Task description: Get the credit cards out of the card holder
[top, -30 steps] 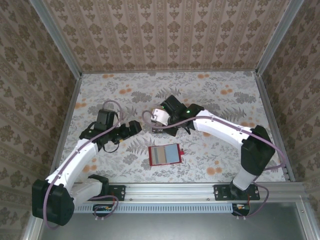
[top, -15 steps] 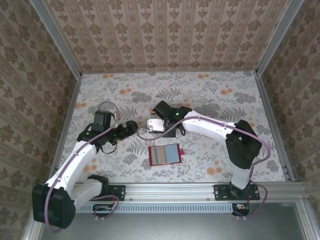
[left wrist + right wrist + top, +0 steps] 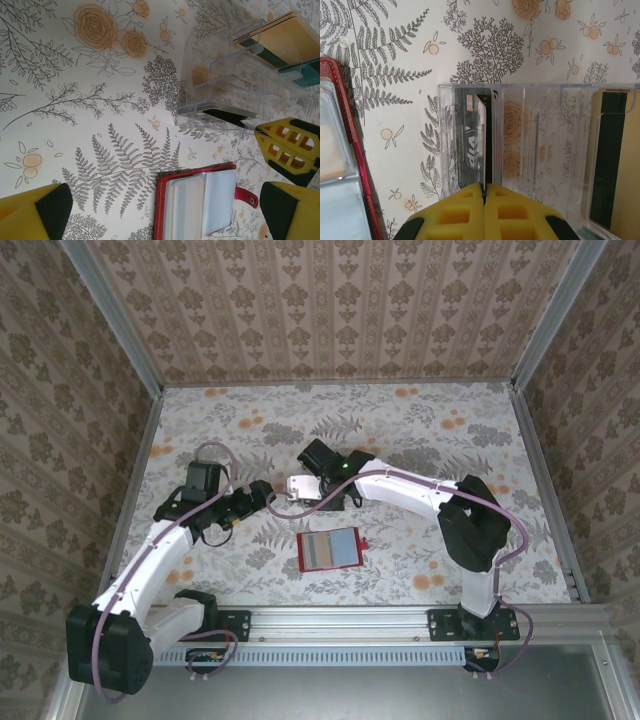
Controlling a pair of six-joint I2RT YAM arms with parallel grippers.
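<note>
My right gripper should next lower the grey card (image 3: 470, 140) into the end slot of the clear tray and then let go of it, because the card is already beside the stack of cards.
The red card holder (image 3: 330, 550) lies open on the floral table, its clear sleeves up (image 3: 200, 205), and its red edge runs down the left of the right wrist view (image 3: 335, 150). My right gripper (image 3: 484, 187) is shut on a grey credit card (image 3: 470, 140) with white lettering. The card stands on edge in the end slot of a clear plastic tray (image 3: 545, 140), beside a stack of cards (image 3: 494, 135). From above, the right gripper (image 3: 300, 490) is just behind the card holder. My left gripper (image 3: 167, 220) hovers open over the table, to the left (image 3: 262, 495).
The clear tray (image 3: 220, 85) also holds tan (image 3: 287, 37) and teal (image 3: 307, 75) cards in its further slots. The right gripper's yellow fingers (image 3: 287, 150) show beside the tray. Patterned walls enclose the table on three sides.
The right arm has swung left and slightly nearer with the card. The left gripper has shifted a little to the left. The card holder has not moved.
</note>
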